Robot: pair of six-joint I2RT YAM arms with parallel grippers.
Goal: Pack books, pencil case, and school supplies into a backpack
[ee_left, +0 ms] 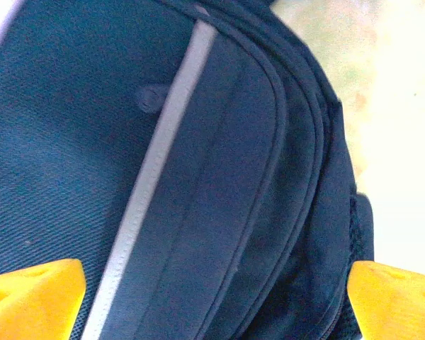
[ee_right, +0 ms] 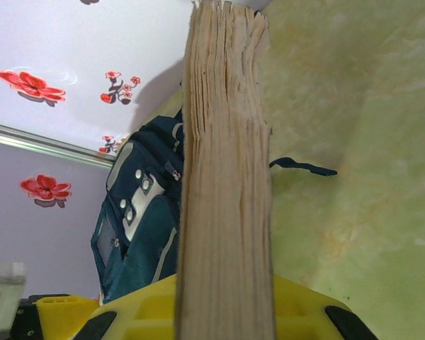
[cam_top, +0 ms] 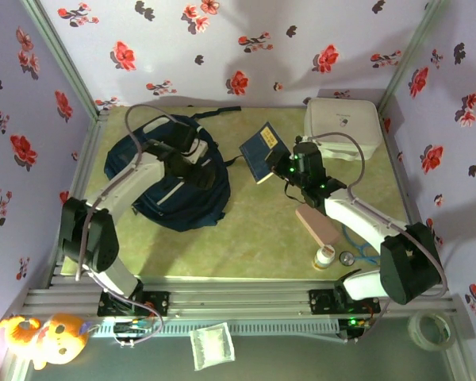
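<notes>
My left gripper moves down onto the piped fold [cam_top: 198, 189] [ee_left: 249, 219] beside the pale stripe next, since that raised edge runs between its wide-apart yellow fingers.
The navy backpack [cam_top: 170, 178] lies flat on the left half of the table. My left gripper [cam_top: 200, 171] hovers over it, open. In the left wrist view its yellow fingertips [ee_left: 32, 297] stand far apart above the backpack's blue fabric [ee_left: 255, 177] and pale stripe, with nothing between them. My right gripper [cam_top: 284, 167] is shut on the books [cam_top: 262, 151], whose dark-blue cover with a yellow label is lifted and tilted at mid-table. In the right wrist view the books' tan page edges [ee_right: 225, 177] run up from my gripper [ee_right: 225, 312], with the backpack [ee_right: 138, 227] behind. The pinkish-tan pencil case [cam_top: 317, 225] lies under the right arm.
A white rounded box [cam_top: 341, 125] stands at the back right. A small white bottle [cam_top: 324, 255] and a blue cord [cam_top: 358, 248] sit near the right front. Flowered walls close three sides. A tape roll [cam_top: 428, 327] and a plush toy [cam_top: 44, 337] lie off the table.
</notes>
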